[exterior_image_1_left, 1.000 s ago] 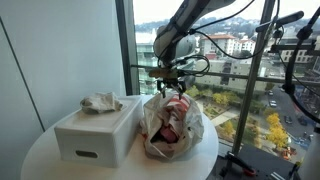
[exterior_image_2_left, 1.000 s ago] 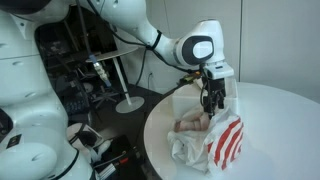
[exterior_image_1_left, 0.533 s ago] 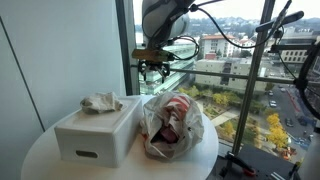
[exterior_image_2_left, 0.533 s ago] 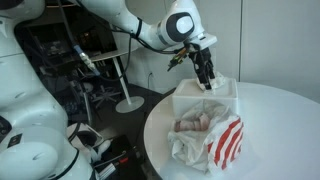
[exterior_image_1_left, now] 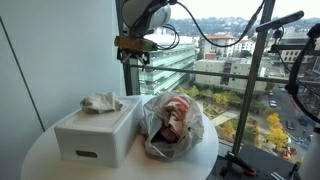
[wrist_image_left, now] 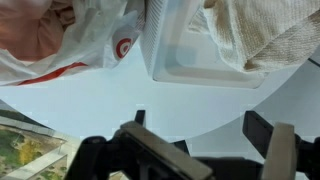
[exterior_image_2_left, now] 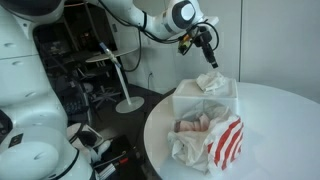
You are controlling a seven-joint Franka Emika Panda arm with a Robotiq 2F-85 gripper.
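I should turn my gripper next, then move it across and down to the beige cloth on the box (exterior_image_1_left: 101,102).
My gripper (exterior_image_1_left: 136,57) (exterior_image_2_left: 210,58) hangs high in the air, well above the white box (exterior_image_1_left: 95,135) (exterior_image_2_left: 205,102), open and empty. A crumpled beige cloth (exterior_image_1_left: 102,101) (exterior_image_2_left: 208,82) lies on top of the box. Beside the box sits a white plastic bag with red stripes (exterior_image_1_left: 172,125) (exterior_image_2_left: 212,140), its mouth open with pinkish contents inside. In the wrist view the gripper (wrist_image_left: 200,122) looks down on the bag (wrist_image_left: 80,40), the box (wrist_image_left: 190,55) and the cloth (wrist_image_left: 265,35) from far off, fingers spread wide with only table between them.
Box and bag stand on a round white table (exterior_image_1_left: 50,165) (exterior_image_2_left: 290,125) (wrist_image_left: 120,95) next to a floor-to-ceiling window (exterior_image_1_left: 230,60). A camera stand (exterior_image_1_left: 268,60) rises behind the table. My own arm's white body (exterior_image_2_left: 25,90) and cluttered equipment fill one side.
The gripper has risen from just over the bag's mouth and swung sideways to high above the box. It stayed open and carries nothing. Bag, box and cloth have not moved.
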